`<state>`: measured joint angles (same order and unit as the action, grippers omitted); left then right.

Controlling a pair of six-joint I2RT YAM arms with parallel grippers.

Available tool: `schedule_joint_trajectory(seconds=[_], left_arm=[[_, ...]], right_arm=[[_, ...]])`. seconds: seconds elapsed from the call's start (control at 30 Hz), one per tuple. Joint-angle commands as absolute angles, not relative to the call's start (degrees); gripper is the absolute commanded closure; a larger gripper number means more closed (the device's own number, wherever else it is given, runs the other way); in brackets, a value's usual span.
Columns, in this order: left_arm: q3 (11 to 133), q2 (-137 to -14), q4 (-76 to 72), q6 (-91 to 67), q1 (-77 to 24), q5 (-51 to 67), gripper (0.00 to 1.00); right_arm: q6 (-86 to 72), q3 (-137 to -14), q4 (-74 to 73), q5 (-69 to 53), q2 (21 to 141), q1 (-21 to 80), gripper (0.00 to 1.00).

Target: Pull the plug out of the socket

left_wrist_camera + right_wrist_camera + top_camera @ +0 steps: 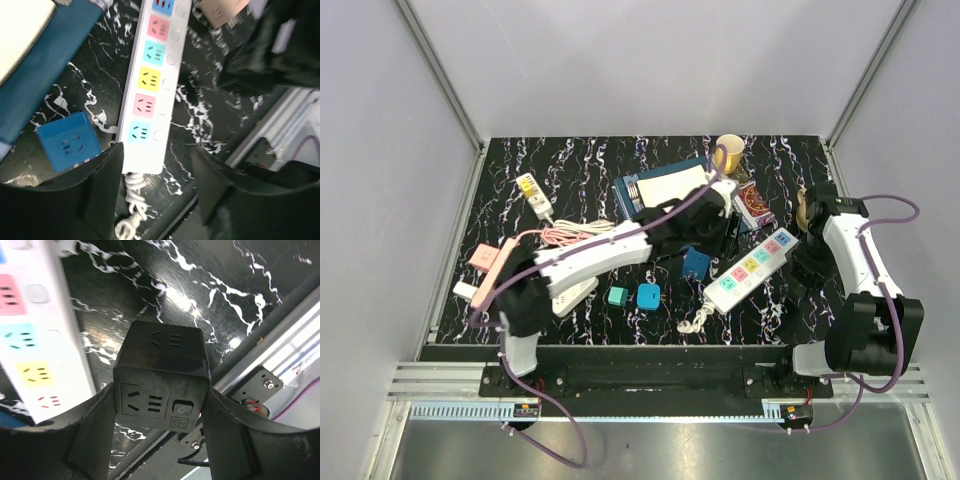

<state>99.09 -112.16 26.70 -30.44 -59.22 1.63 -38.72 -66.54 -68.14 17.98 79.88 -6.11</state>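
The black cube plug adapter already hangs clear of the outlets, so I should next lower my right gripper onto the bare marble table (pixel 783 291) (pixel 135 310) beside the white power strip.
The white power strip (pixel 752 268) with coloured outlets lies slantwise right of centre; in the left wrist view (pixel 150 90) no plug shows in its visible outlets. Its coiled white cord and plug (pixel 127 220) lie at its near end. My left gripper (pixel 157 195) is open above that end, the strip's corner beside its left finger; from above it (pixel 712 232) hovers left of the strip. My right gripper (pixel 160 407) is shut on a black cube plug adapter (pixel 162 372), just right of the strip (pixel 25 340); from above it (pixel 803 268) is near the table's right side.
A blue cube socket (pixel 696 262) sits left of the strip, also in the left wrist view (pixel 67 140). Two teal cubes (pixel 632 296), a blue placemat with a white board and cutlery (pixel 660 185), a yellow cup (pixel 729 152), a red patterned cloth (pixel 753 205) and more strips with a pink cable (pixel 570 235) lie around.
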Motion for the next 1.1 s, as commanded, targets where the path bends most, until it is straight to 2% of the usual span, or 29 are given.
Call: schedule_joint_trajectory(seconds=[0.0, 0.03, 0.07, 0.17, 0.3, 0.43, 0.53, 0.73, 0.87, 1.07], left_arm=[[91.69, -98.73, 24.08, -30.84, -59.33, -3.94, 0.32], [90.19, -97.22, 24.00, -31.20, -59.24, -4.83, 0.28], [88.52, -95.64, 23.99, -31.72, -59.15, -5.97, 0.11], [81.58, -89.93, 24.61, -34.09, -58.45, -10.53, 0.01], [73.75, -81.15, 26.01, -37.61, -56.08, -16.16, 0.01], [66.55, -74.37, 28.46, -38.32, -51.86, -19.50, 0.01], [63.47, -69.45, 31.62, -38.93, -49.66, -24.33, 0.01], [59.51, -60.66, 37.52, -42.62, -45.79, -32.25, 0.01], [57.22, -57.05, 40.51, -44.64, -44.48, -36.20, 0.01], [55.55, -54.23, 43.67, -45.88, -43.60, -36.04, 0.01]], right_arm=[[-43.41, -62.85, -67.95, 20.22, 77.69, -6.33, 0.59], [-43.77, -61.88, -67.42, 19.78, 77.96, -6.33, 0.60], [-44.03, -61.53, -66.89, 19.78, 78.39, -6.42, 0.59], [-44.74, -60.47, -65.66, 20.65, 80.59, -6.33, 0.59], [-45.53, -59.06, -63.81, 21.88, 83.05, -6.33, 0.54], [-47.02, -58.19, -62.84, 23.03, 84.29, -6.42, 0.39], [-47.11, -58.79, -61.96, 23.29, 84.81, -6.42, 0.33], [-45.79, -61.87, -61.96, 23.73, 84.46, -6.33, 0.12], [-44.22, -63.37, -62.83, 23.20, 82.62, -6.33, 0.02], [-40.62, -66.70, -64.34, 20.41, 76.92, -6.33, 0.00]])
